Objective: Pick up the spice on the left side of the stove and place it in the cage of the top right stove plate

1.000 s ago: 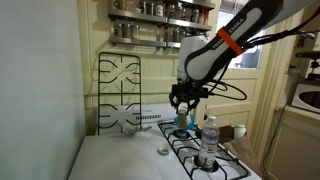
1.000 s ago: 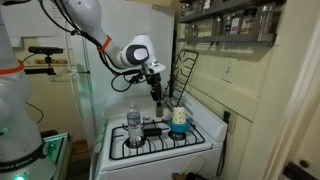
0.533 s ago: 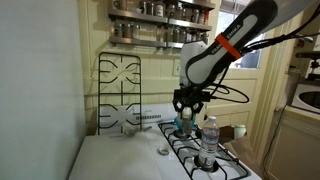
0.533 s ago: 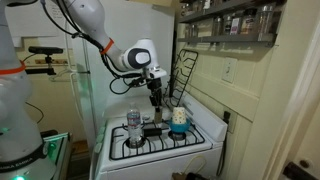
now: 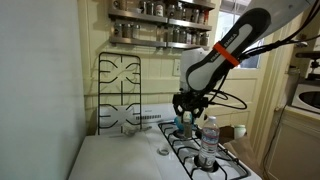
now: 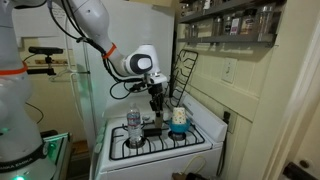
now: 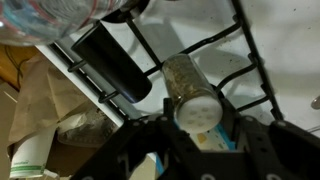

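Observation:
The jar's base already points between the bars. Next, my gripper should lower the jar into the burner grate beside the blue and white container and release it.
The spice jar (image 7: 187,88) is a clear jar of brownish spice with a white shaker lid. In the wrist view it sits between my black fingers (image 7: 140,135), pointing down at a black burner grate (image 7: 240,55) of the white stove. My gripper (image 7: 197,128) is shut on the jar near its lid. In both exterior views the gripper (image 5: 184,110) (image 6: 157,112) hangs low over the back part of the stove top (image 6: 165,140), and the jar shows below the fingers.
A clear water bottle (image 5: 208,140) (image 6: 134,128) stands on the front burner. A blue and white container (image 6: 178,120) stands by the gripper. A black cylinder (image 7: 110,65) lies on the stove. Removed grates (image 5: 120,90) lean on the back wall. A spice shelf (image 5: 160,20) hangs above.
The gripper has moved down toward the stove top with the jar in it. The bottle and container have not moved.

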Controlling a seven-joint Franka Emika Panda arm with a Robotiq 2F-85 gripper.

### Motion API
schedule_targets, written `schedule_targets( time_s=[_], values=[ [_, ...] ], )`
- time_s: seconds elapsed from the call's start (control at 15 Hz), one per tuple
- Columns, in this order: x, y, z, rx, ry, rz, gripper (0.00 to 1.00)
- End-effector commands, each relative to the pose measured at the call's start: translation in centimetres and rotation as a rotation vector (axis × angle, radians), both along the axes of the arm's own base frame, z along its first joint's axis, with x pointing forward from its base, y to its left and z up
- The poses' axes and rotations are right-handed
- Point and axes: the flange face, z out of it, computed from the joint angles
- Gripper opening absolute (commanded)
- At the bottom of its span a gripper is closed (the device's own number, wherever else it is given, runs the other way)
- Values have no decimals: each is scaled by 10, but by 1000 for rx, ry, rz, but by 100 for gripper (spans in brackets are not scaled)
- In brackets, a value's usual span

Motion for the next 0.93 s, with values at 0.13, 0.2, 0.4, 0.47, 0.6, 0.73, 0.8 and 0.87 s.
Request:
schedule_targets(
  time_s=[0.13, 0.2, 0.4, 0.47, 0.6, 0.73, 0.8, 0.87],
  values=[
    [10, 7, -8, -6, -45, -18, 23],
    [10, 9, -12, -6, -37, -18, 23],
    [9, 10, -21, -10, -21, -16, 23],
    [10, 9, -23, -13, -23, -15, 23],
    [10, 7, -29, -14, -23, -18, 23],
    [11, 4, -34, -7, -21, -22, 23],
    [11, 4, -36, -2, -19, -23, 23],
    [11, 3, -38, 2, -15, -23, 23]
  ],
)
